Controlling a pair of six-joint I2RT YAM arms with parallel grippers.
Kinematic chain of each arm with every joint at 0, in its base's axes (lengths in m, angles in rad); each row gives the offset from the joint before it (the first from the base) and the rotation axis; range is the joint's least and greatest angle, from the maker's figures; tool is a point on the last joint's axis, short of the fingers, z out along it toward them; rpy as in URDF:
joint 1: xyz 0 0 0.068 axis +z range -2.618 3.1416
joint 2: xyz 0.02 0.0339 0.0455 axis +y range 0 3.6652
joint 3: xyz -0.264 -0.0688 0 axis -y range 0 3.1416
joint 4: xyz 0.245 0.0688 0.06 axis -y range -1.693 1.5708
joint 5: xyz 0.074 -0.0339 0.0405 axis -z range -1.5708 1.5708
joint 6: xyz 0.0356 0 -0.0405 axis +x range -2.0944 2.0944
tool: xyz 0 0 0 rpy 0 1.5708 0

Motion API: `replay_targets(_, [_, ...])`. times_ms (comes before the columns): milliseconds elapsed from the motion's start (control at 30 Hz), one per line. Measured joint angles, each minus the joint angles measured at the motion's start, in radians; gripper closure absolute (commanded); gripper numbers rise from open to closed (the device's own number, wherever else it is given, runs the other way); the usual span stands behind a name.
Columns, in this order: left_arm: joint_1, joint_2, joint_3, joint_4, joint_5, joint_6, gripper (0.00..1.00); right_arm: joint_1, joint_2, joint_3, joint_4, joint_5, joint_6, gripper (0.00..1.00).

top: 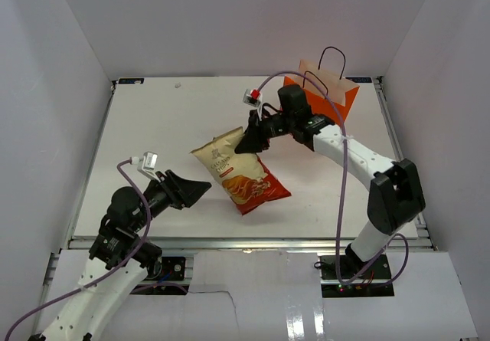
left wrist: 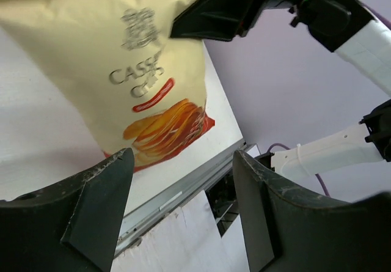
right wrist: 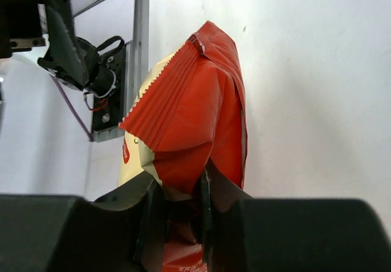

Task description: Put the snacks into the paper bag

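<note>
The right gripper lifts the hanging chip bag high next and swings outward to where the paper bag stands upright. Over the paper bag's opening, it then lowers and releases.
The large orange-and-cream chip bag hangs over the middle of the table, held by its top edge. My right gripper is shut on that edge; its wrist view shows the pinched bag hanging away from the black fingers. My left gripper is open and empty, just left of the bag, whose cream front fills the upper left of its view, beyond the spread fingers. The orange paper bag with black loop handles stands upright at the back right. No small candies show.
The table's metal front rail runs below the chip bag. White walls close in the table on the left, back and right. My right arm reaches across the right half of the table in front of the paper bag.
</note>
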Motion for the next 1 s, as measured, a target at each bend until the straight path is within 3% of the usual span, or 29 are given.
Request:
replay_targets(267, [0.000,-0.066,0.014,-0.025,-0.029,0.019,0.23,-0.074,-0.227,0.193,-0.097,0.021,-0.125,0.92])
replay_targets(500, [0.000,-0.080,0.008,-0.030,-0.028,0.026,0.23,-0.198,-0.256,0.326,-0.110,0.035,-0.103,0.92])
replay_targets(800, [0.000,-0.120,-0.056,-0.023,-0.027,0.014,0.23,-0.489,-0.115,0.698,0.006,0.026,0.111,0.92])
replay_targets(1000, [0.000,-0.118,-0.064,-0.019,-0.026,0.013,0.22,-0.655,-0.058,0.809,0.169,0.025,0.284,0.92])
